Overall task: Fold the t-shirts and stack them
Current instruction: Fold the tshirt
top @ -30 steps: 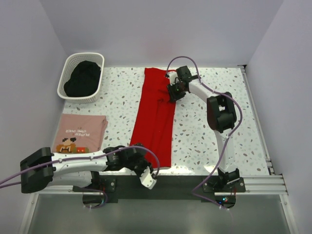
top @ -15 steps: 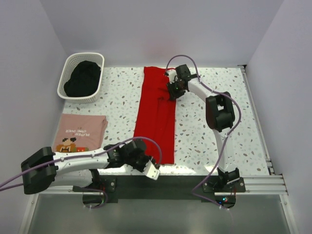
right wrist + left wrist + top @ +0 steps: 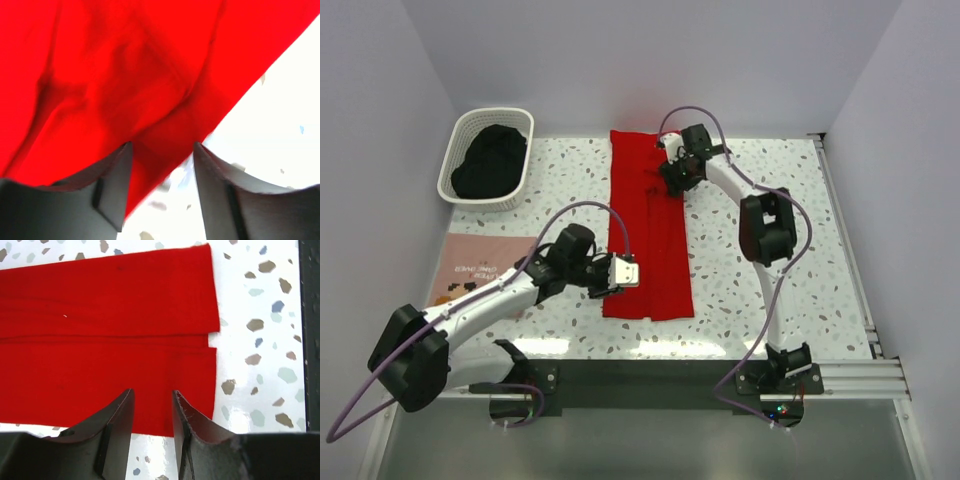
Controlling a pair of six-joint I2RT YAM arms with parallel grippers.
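Observation:
The left gripper is by the other corner of the red t-shirt's near end, so the right gripper should next move back along the t-shirt to its free near corner (image 3: 689,313).
The red t-shirt (image 3: 645,240) lies as a long narrow folded strip down the middle of the table, its lower end near the front edge. My left gripper (image 3: 625,272) is at the strip's left edge near that lower end; in the left wrist view (image 3: 152,395) its jaws stand a little apart over the red cloth (image 3: 110,315) and hold nothing. My right gripper (image 3: 670,180) is over the strip's upper right part; its wrist view (image 3: 162,147) shows it open above the cloth's edge (image 3: 125,75). The pink t-shirt (image 3: 480,272) lies folded at the left, partly under my left arm.
A white basket (image 3: 455,160) holding dark cloth stands at the back left. Speckled tabletop (image 3: 760,270) shows to the right of the strip, with the right arm's upright links over it. Walls close in the back and sides.
My left arm has swung from the table's front edge up to the strip's left side. The red strip has shifted back, its lower end swung right. My right gripper moved slightly back.

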